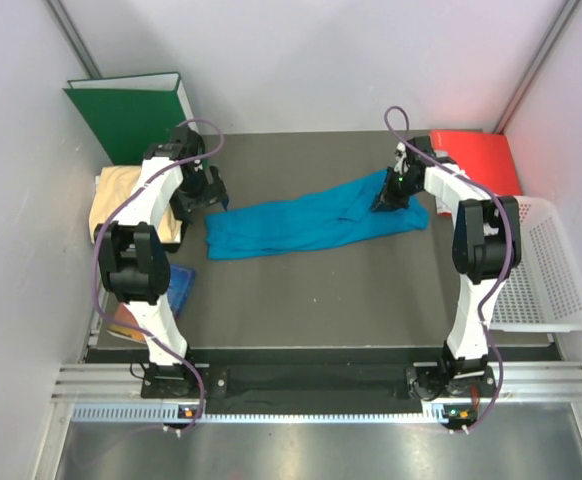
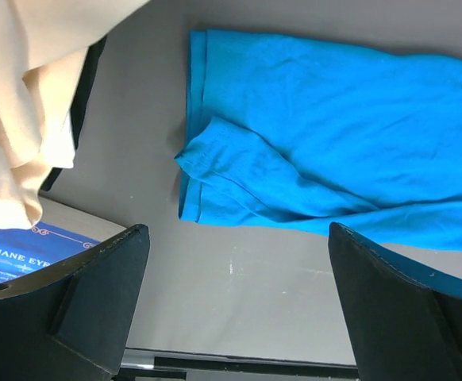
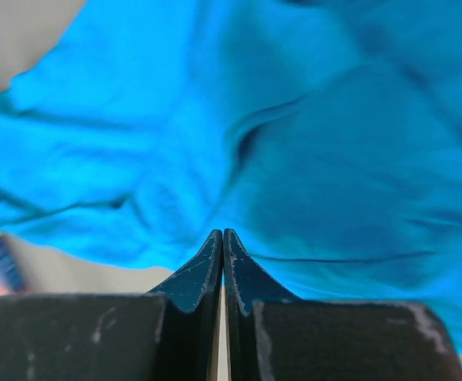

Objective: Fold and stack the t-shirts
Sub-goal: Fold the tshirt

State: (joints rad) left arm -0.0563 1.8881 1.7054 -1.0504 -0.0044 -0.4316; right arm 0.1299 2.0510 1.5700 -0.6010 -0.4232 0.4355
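The teal-blue t-shirt's far edge point(image 1: 247, 206) point(image 2: 330, 44) is below my left gripper, uncovered beside the bare mat. I will lower my left gripper onto it next, toward the right in the top view.
The teal-blue t-shirt point(image 1: 306, 225) lies stretched in a long strip across the dark mat point(image 1: 321, 295). It also fills most of the right wrist view point(image 3: 294, 143) and covers the upper right of the left wrist view point(image 2: 334, 135). My right gripper point(image 1: 389, 196) is at its right end, with the jaws pressed together, empty, over the cloth point(image 3: 222, 232). My left gripper point(image 1: 203, 197) is open and empty just past the shirt's left end, above bare mat point(image 2: 235, 270). The pale yellow-orange t-shirt point(image 1: 113, 195) lies bunched at the left edge; it also shows in the left wrist view point(image 2: 17, 103).
A green binder point(image 1: 131, 110) stands at the back left. A red folder point(image 1: 479, 157) lies at the back right. A white basket point(image 1: 546, 265) sits off the mat's right edge. A blue book point(image 1: 179, 287) lies under the left arm and also shows in the left wrist view point(image 2: 25, 258).
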